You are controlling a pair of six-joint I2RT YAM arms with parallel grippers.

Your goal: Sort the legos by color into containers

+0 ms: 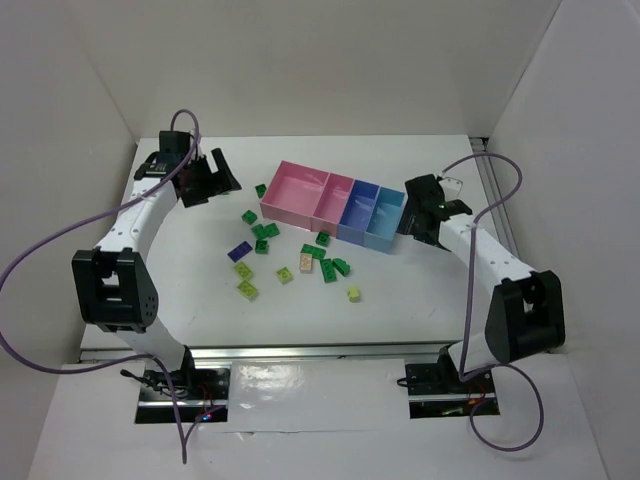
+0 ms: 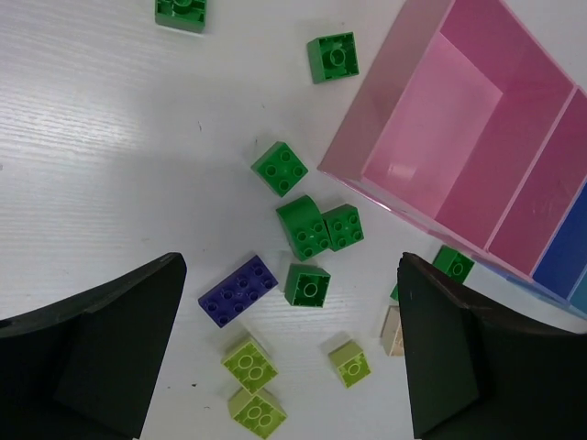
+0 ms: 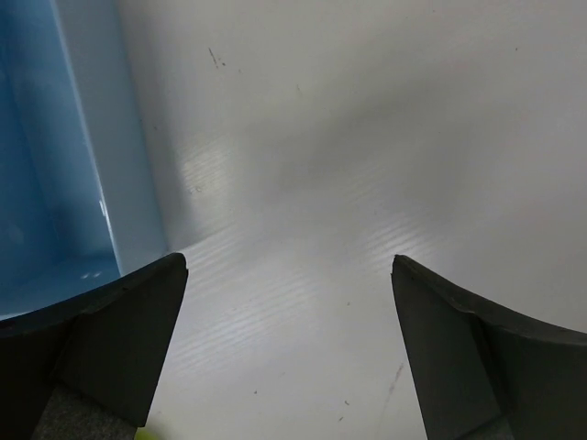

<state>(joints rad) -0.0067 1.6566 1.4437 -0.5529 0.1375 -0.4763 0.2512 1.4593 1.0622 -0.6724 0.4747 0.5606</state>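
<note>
The left gripper reaches outward next and lowers open fingers around the clear sides of the lone dark green lego (image 2: pixel 181 13), as it lies below and outward.
Small legos lie scattered on the white table in front of the containers: dark green ones (image 1: pixel 262 232), yellow-green ones (image 1: pixel 246 290), one purple (image 1: pixel 239 252) and one beige (image 1: pixel 306 262). The joined containers stand at the back: large pink bin (image 1: pixel 292 193), narrower pink bin (image 1: pixel 331 203), blue bin (image 1: pixel 359 212), light blue bin (image 1: pixel 385 220); all look empty. My left gripper (image 1: pixel 222 172) is open and empty, left of the pink bin. Its wrist view shows the purple brick (image 2: pixel 238 290) and green bricks (image 2: pixel 307 225) below. My right gripper (image 1: pixel 410 218) is open and empty beside the light blue bin (image 3: pixel 55 165).
White walls enclose the table on three sides. A lone yellow-green brick (image 1: pixel 353 294) lies nearest the front. Cables loop from both arms.
</note>
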